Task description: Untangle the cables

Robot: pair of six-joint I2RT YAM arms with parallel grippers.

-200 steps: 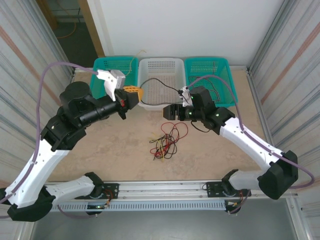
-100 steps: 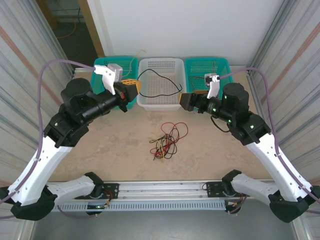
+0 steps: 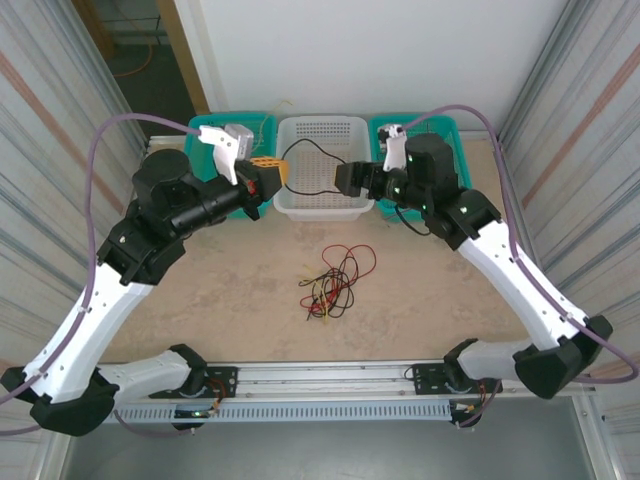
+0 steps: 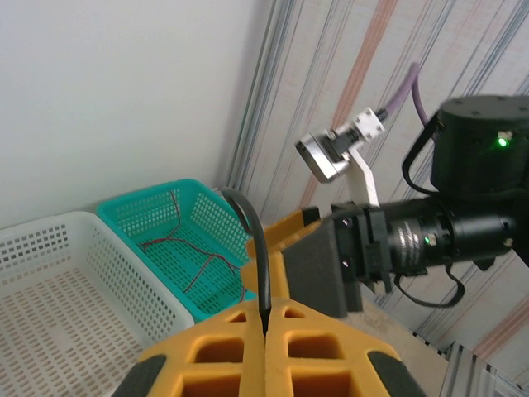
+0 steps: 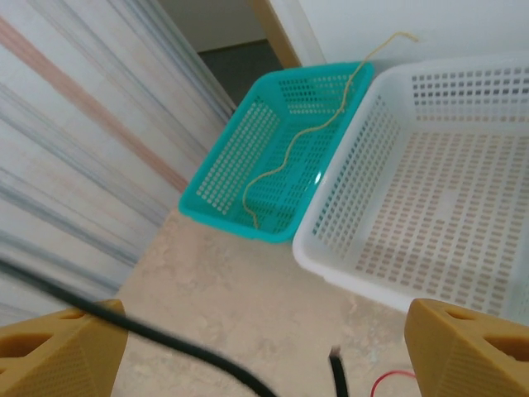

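Next, my left gripper moves outward and down over the white basket's bottom and releases the black cable (image 3: 300, 143) there, as that basket stands empty beneath the cable.
My left gripper (image 3: 266, 176) is shut on a black cable (image 3: 300, 143) that arcs over the white basket (image 3: 320, 130). In the left wrist view the yellow fingers (image 4: 331, 356) pinch the black cable (image 4: 260, 265) between them. My right gripper (image 3: 345, 181) hovers at that basket's front right, open. Its yellow fingers (image 5: 58, 347) stand wide apart, and the black cable (image 5: 165, 339) runs loose across the gap, with a free end (image 5: 335, 368) below. A tangle of red, black and yellow cables (image 3: 335, 280) lies on the table in the middle.
A teal basket (image 3: 205, 130) at the back left holds a tan cable (image 5: 285, 157). Another teal basket (image 3: 450, 135) at the back right holds red cables (image 4: 186, 244). Corrugated walls close both sides. A rail runs along the near edge.
My right arm swung up and back from above the tangle to the white basket's front, its jaws widening. My left gripper shifted slightly toward the baskets, still gripping the black cable.
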